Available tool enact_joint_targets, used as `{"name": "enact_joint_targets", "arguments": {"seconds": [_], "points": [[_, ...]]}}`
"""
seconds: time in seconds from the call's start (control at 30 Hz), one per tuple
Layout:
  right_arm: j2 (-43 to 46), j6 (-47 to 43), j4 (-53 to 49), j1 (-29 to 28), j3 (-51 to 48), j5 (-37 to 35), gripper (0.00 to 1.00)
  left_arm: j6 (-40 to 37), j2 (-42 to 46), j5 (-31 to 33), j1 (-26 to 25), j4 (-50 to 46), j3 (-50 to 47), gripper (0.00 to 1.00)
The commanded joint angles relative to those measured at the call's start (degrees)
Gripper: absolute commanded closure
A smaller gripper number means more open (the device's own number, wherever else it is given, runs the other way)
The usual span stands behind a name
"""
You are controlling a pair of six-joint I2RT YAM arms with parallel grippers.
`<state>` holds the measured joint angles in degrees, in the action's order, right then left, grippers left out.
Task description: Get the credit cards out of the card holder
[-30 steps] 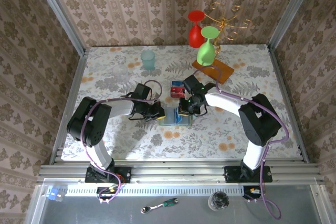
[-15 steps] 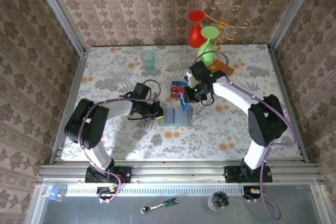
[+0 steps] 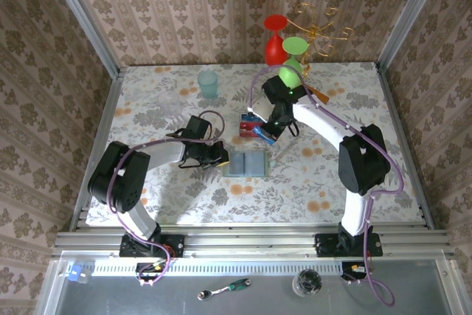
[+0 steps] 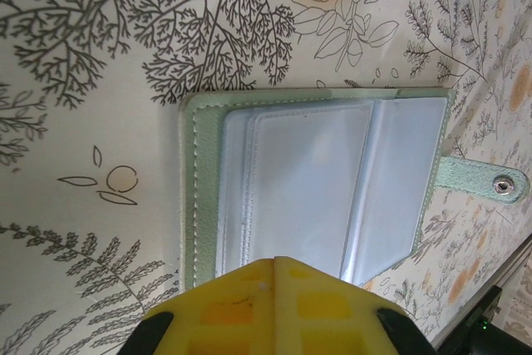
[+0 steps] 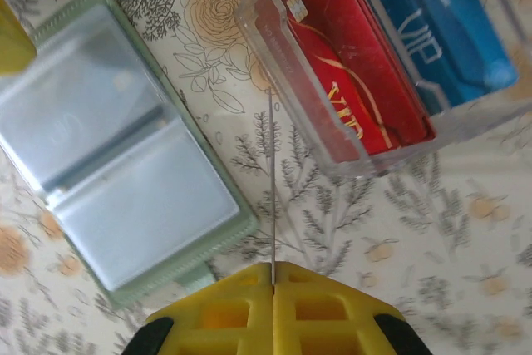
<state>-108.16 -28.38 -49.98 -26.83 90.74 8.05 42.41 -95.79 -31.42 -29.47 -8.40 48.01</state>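
Another blue card already lies over in the tray's far section (image 3: pixel 249 117) (image 5: pixel 440 32). I will move my right gripper outward, turning it to bring the blue card over there, then release it.
The card holder (image 3: pixel 247 164) lies open on the floral table, its pale blue-grey panels (image 4: pixel 316 180) facing up and looking empty. My left gripper (image 3: pixel 220 156) is shut, and its yellow fingertips (image 4: pixel 249 288) rest on the holder's left edge. My right gripper (image 3: pixel 265 129) is shut on a blue credit card (image 3: pixel 259 133), which appears edge-on as a thin line (image 5: pixel 272 180) in the right wrist view. It hangs beside a clear tray (image 5: pixel 283 72). That tray holds a red credit card (image 5: pixel 349 81) and another blue one (image 5: pixel 440 31).
At the back stand a teal cup (image 3: pixel 208 83), a green glass (image 3: pixel 290 71), a red glass (image 3: pixel 274 42), a gold rack (image 3: pixel 317 23) and an orange-brown wooden slab (image 3: pixel 313 97). The holder's snap tab (image 4: pixel 482 180) sticks out on its right side.
My right gripper lifted the blue card off the open holder and carried it back to the clear tray. The left gripper stayed on the holder's edge.
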Motion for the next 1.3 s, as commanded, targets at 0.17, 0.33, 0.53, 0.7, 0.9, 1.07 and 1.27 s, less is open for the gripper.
{"name": "enact_joint_targets", "arguments": {"seconds": [0.17,0.33,0.53,0.7,0.9,1.07,1.27], "points": [[-7.98,-18.34,-11.5,0.29,15.6,-6.62,0.98,0.85,2.11,1.12,0.65,-1.86,-0.57,0.92],[-12.85,-19.79,-13.48,0.42,23.54,-7.22,0.97,0.92,2.41,1.36,0.73,-2.14,-0.31,0.92],[-18.02,-20.92,-14.35,0.43,30.9,-7.42,0.96,1.23,2.45,1.5,0.77,-2.35,-0.03,0.92],[-21.91,-21.88,-15.97,0.33,36.6,-8.23,0.96,0.91,2.43,1.82,0.89,-3.45,0.85,0.92],[-24.35,-22.48,-17.11,0.13,39.96,-7.62,0.96,0.88,1.95,1.8,1.17,-3.82,1.35,0.92],[-25.59,-22.3,-16.7,0.02,39.91,-7.43,0.92,0.79,1.83,1.77,1.34,-3.99,1.3,0.92],[-26.69,-21.3,-15.34,-0.12,39.52,-7.58,0.85,0.65,2.06,1.8,1.48,-4.42,0.89,0.92]]}}
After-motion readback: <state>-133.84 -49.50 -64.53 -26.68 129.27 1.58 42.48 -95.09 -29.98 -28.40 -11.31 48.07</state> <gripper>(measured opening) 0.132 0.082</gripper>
